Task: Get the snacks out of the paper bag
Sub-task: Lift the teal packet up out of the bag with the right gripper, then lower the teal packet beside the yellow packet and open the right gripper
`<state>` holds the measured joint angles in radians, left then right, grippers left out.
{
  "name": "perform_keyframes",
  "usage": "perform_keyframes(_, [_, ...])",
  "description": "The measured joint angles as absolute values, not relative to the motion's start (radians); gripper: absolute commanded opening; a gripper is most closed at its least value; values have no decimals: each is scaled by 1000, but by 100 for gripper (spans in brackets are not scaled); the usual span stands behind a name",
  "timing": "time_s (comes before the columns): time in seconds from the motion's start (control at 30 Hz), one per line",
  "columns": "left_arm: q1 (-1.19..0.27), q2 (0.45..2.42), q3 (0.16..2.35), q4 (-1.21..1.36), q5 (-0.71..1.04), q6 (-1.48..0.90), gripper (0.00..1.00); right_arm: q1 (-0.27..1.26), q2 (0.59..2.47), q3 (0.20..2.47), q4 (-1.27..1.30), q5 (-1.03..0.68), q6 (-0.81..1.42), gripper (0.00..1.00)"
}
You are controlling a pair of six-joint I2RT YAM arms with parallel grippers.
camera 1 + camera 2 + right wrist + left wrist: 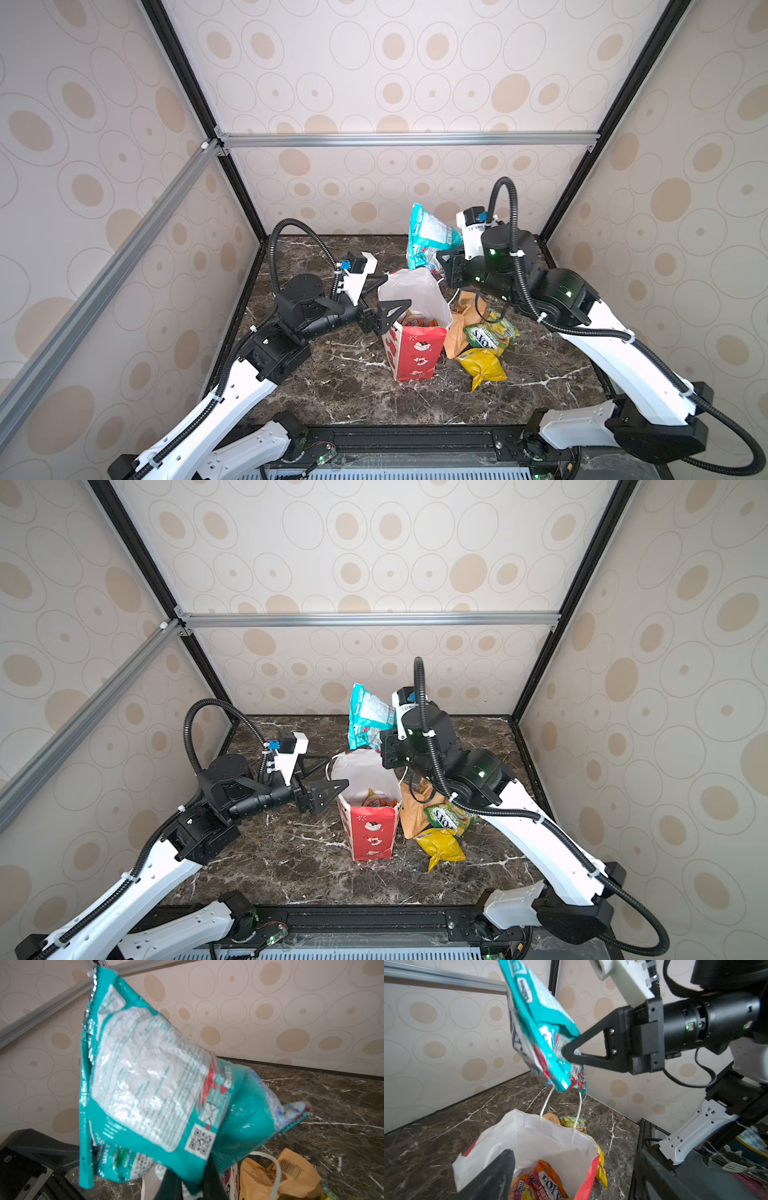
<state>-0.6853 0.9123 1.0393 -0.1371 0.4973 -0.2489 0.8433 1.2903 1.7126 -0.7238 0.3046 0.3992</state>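
Next, my right gripper moves back and down to the bare tabletop beside the yellow packet (pixel 484 368), which lies below and back of it, and releases the teal packet (pixel 428 237).
The red paper bag (pixel 415 357) (pixel 372 837) stands upright mid-table with its white mouth (pixel 550 1142) open. An orange FOX'S packet (pixel 548 1180) (pixel 419 321) lies inside it. My right gripper (pixel 445 266) (pixel 384 750) (pixel 191 1180) is shut on a teal packet (pixel 428 237) (pixel 368 715) (pixel 537 1022) (pixel 155 1084), which hangs above the bag's far rim. My left gripper (pixel 392 293) (pixel 332 773) (pixel 575 1176) is open at the bag's left rim and holds nothing. To the right of the bag lie a tan kraft pouch (pixel 457 332) (pixel 291 1172), a green FOX'S packet (pixel 490 334) (pixel 446 814) and a yellow packet (pixel 484 368) (pixel 442 845).
The dark marble table (pixel 332 395) is closed in by patterned walls at the back and on both sides, with black frame posts (pixel 245 195) in the corners. The bag's white cord handle (pixel 577 1109) stands up just under the hanging packet.
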Motion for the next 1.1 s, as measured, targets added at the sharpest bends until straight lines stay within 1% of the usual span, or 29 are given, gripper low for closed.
perform_keyframes(0.07, [-709, 916, 1036, -133, 515, -239, 98, 843, 1254, 1707, -723, 349, 388, 0])
perform_keyframes(0.37, [-879, 972, 1047, -130, 530, -159, 98, 843, 990, 1533, -694, 607, 361, 0])
perform_keyframes(0.47, [-939, 1016, 1074, -141, 520, -128, 98, 843, 904, 1427, -676, 705, 367, 0])
perform_keyframes(0.6, [-1005, 1071, 1120, -170, 482, -92, 98, 834, 784, 1233, -662, 839, 410, 0])
perform_keyframes(0.7, [-1042, 1102, 1153, -204, 438, -67, 98, 789, 714, 1088, -683, 891, 463, 0])
perform_keyframes(0.8, [-1071, 1118, 1170, -228, 397, -46, 98, 679, 677, 989, -736, 874, 524, 0])
perform_keyframes(0.87, [-1082, 1128, 1176, -244, 370, -34, 98, 588, 672, 941, -764, 823, 556, 0])
perform_keyframes(1.0, [-1091, 1149, 1186, -275, 310, -18, 98, 401, 728, 863, -801, 652, 605, 0])
perform_keyframes(1.1, [-1093, 1159, 1186, -295, 269, -8, 98, 313, 801, 800, -793, 518, 628, 0])
